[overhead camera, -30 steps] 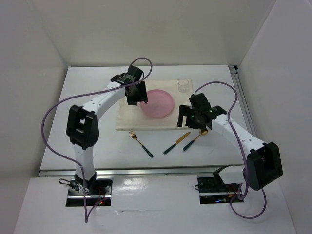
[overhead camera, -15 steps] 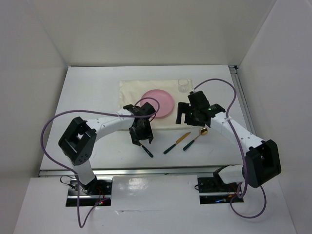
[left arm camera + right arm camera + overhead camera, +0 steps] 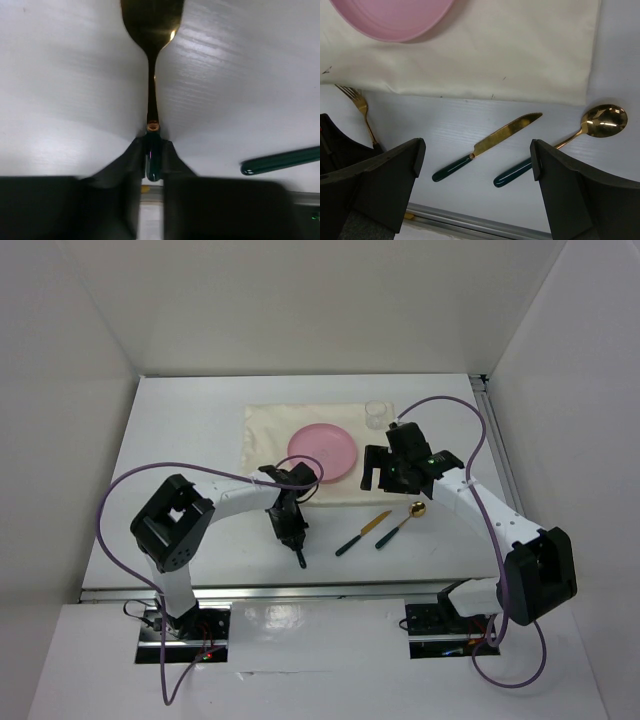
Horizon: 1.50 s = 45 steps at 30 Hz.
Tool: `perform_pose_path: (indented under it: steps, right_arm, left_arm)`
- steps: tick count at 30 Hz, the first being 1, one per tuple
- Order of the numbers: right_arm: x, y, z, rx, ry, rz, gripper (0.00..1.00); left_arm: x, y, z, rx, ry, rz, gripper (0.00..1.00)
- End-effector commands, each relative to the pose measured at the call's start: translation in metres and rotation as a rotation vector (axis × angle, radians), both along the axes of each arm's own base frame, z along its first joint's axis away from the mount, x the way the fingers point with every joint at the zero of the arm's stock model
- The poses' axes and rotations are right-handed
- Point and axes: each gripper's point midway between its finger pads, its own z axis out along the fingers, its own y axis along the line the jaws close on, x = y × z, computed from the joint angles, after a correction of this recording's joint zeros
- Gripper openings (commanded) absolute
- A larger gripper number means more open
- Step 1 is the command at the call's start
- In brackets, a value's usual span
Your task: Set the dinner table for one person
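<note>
My right gripper moves back and down next, turning its fingers to straddle the spoon's green handle, which lies below, slanted across the gripper's opening.
My left gripper is down on the dinner table, in front of the cream cloth. In the left wrist view its fingers press on both sides of the dark green handle of the gold fork, which lies flat. The pink plate sits on the cloth, with a clear glass at the cloth's far right corner. A gold knife and a gold spoon lie side by side in front of the cloth. Above them my right gripper hangs open and holds nothing.
The table's near edge, a metal rail, runs just below the cutlery handles. White walls enclose the table on three sides. The knife's green handle lies close to the right of my left gripper.
The left arm has swung from the plate's left edge down to the fork, and its jaws have closed on the handle. The right gripper has shifted slightly towards the cloth.
</note>
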Motion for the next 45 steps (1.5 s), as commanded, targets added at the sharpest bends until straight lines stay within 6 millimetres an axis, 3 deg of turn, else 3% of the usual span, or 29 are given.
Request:
perform_pose_path:
  steps: [1, 3, 8, 12, 14, 15, 16, 17, 18, 19, 20, 22, 23, 24, 25, 26, 27, 28, 30, 32, 39, 42, 45]
  right_arm:
    - [0.014, 0.000, 0.032, 0.022, -0.105, -0.010, 0.99]
    - [0.016, -0.005, 0.032, 0.015, -0.108, -0.025, 0.99]
    - [0.020, -0.007, 0.030, 0.008, -0.110, -0.027, 0.99]
    - [0.023, -0.007, 0.025, 0.011, -0.096, -0.018, 0.99]
    - [0.025, -0.004, 0.022, 0.016, -0.084, -0.010, 0.99]
    - [0.024, -0.002, 0.022, 0.025, -0.081, -0.002, 0.99]
    - [0.026, -0.001, 0.024, 0.029, -0.089, -0.002, 0.99]
    - [0.027, -0.004, 0.024, 0.028, -0.089, -0.011, 0.99]
    - [0.027, -0.004, 0.024, 0.028, -0.089, -0.011, 0.99]
    - [0.025, -0.005, 0.020, 0.025, -0.081, -0.011, 0.99]
    - [0.025, -0.005, 0.020, 0.025, -0.081, -0.011, 0.99]
    - [0.024, -0.009, 0.018, 0.021, -0.071, -0.020, 0.99]
    - [0.025, -0.010, 0.021, 0.014, -0.073, -0.026, 0.99]
    - [0.025, -0.010, 0.021, 0.014, -0.074, -0.026, 0.99]
    - [0.026, -0.013, 0.025, 0.008, -0.091, -0.036, 0.99]
    - [0.025, -0.017, 0.028, 0.002, -0.094, -0.039, 0.99]
    - [0.025, -0.017, 0.028, 0.002, -0.094, -0.039, 0.99]
    - [0.026, -0.020, 0.028, 0.001, -0.094, -0.048, 0.99]
    - [0.024, -0.021, 0.029, 0.001, -0.094, -0.048, 0.99]
    - [0.022, -0.022, 0.028, 0.005, -0.082, -0.057, 0.99]
    - [-0.009, -0.019, -0.003, 0.070, 0.021, -0.136, 0.96]
    - [-0.032, -0.033, -0.036, 0.046, 0.114, -0.244, 0.81]
    - [-0.045, -0.036, -0.052, 0.055, 0.173, -0.303, 0.78]
  left_arm:
    - [-0.005, 0.007, -0.010, 0.027, 0.007, 0.026, 0.10]
    - [-0.012, 0.016, -0.003, 0.049, 0.010, 0.039, 0.00]
    - [-0.035, 0.027, 0.038, 0.015, -0.029, -0.051, 0.00]
    - [-0.046, 0.028, 0.084, -0.010, -0.086, -0.159, 0.00]
    - [-0.024, 0.022, 0.110, -0.033, -0.169, -0.256, 0.00]
    - [-0.012, 0.029, 0.119, 0.010, -0.197, -0.326, 0.00]
    - [-0.007, 0.051, 0.127, 0.101, -0.164, -0.321, 0.00]
    - [0.026, 0.052, 0.145, 0.172, -0.255, -0.368, 0.00]
    - [0.041, 0.058, 0.152, 0.216, -0.278, -0.364, 0.00]
    - [0.055, 0.062, 0.157, 0.244, -0.298, -0.369, 0.00]
    - [0.086, 0.064, 0.162, 0.250, -0.330, -0.346, 0.00]
    - [0.123, 0.078, 0.161, 0.253, -0.356, -0.338, 0.00]
    - [0.145, 0.074, 0.170, 0.227, -0.403, -0.327, 0.00]
    - [0.162, 0.076, 0.151, 0.246, -0.373, -0.338, 0.00]
    - [0.176, 0.079, 0.144, 0.260, -0.373, -0.333, 0.00]
    - [0.198, 0.082, 0.152, 0.256, -0.409, -0.307, 0.00]
    - [0.203, 0.082, 0.143, 0.256, -0.384, -0.314, 0.00]
    - [0.213, 0.078, 0.120, 0.269, -0.352, -0.341, 0.00]
    - [0.231, 0.081, 0.113, 0.264, -0.355, -0.326, 0.00]
    - [0.235, 0.085, 0.087, 0.279, -0.306, -0.334, 0.00]
    - [0.244, 0.094, 0.044, 0.230, -0.268, -0.281, 0.00]
    - [0.245, 0.093, 0.031, 0.231, -0.254, -0.274, 0.00]
    - [0.245, 0.095, 0.018, 0.251, -0.221, -0.267, 0.00]
